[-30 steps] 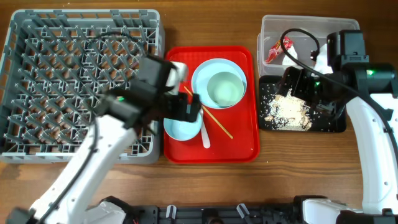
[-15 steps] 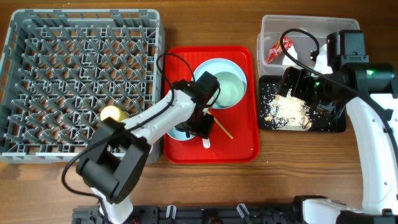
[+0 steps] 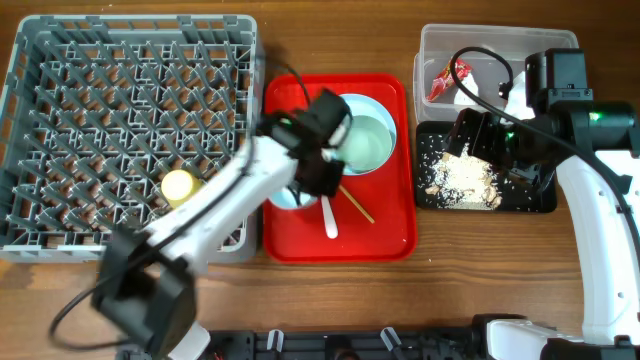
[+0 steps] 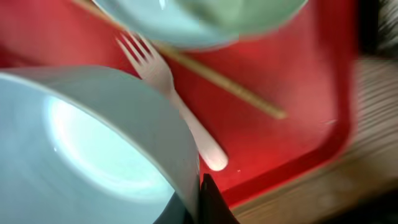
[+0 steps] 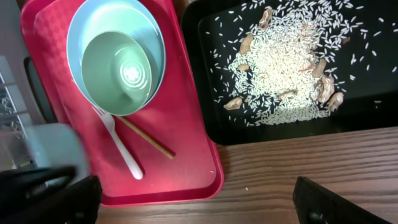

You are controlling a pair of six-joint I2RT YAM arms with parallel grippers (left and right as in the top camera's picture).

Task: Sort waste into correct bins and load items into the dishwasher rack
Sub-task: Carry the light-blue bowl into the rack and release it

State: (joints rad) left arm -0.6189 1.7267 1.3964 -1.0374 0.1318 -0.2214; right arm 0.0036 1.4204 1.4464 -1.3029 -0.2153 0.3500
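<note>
The empty wires of the dishwasher rack beyond the yellow cup lie left in the overhead view, so next my left gripper needs to carry the light-blue bowl that way, tilt it and release.
My left gripper [image 3: 318, 172] [image 4: 200, 200] is shut on the rim of a light-blue bowl [image 4: 93, 143] [image 3: 283, 197] at the left of the red serving tray [image 3: 385, 235]. Beside it lie a white fork [image 4: 177, 106] [image 3: 330, 216] and a single wooden chopstick [image 4: 217, 84] [image 3: 355, 205]. A second bowl, mint green [image 5: 117, 71], sits in the light-blue plate [image 5: 93, 25] at the tray's back. The yellow cup [image 3: 178, 185] stands in the grey dishwasher rack [image 3: 60, 60]. My right gripper [image 3: 488, 142] [image 5: 196, 205] hangs open above the black tray [image 5: 205, 74], which holds rice scraps [image 5: 280, 68].
The clear tub [image 3: 500, 45] behind the black tray holds the red wrapper [image 3: 445, 78]. Bare wooden table [image 5: 311, 155] runs along the front of both trays. The rack fills the left side, touching the red tray's left edge.
My left gripper has closed on the light-blue bowl's rim, and the left arm has shifted, uncovering the yellow cup in the rack. The right arm has not moved.
</note>
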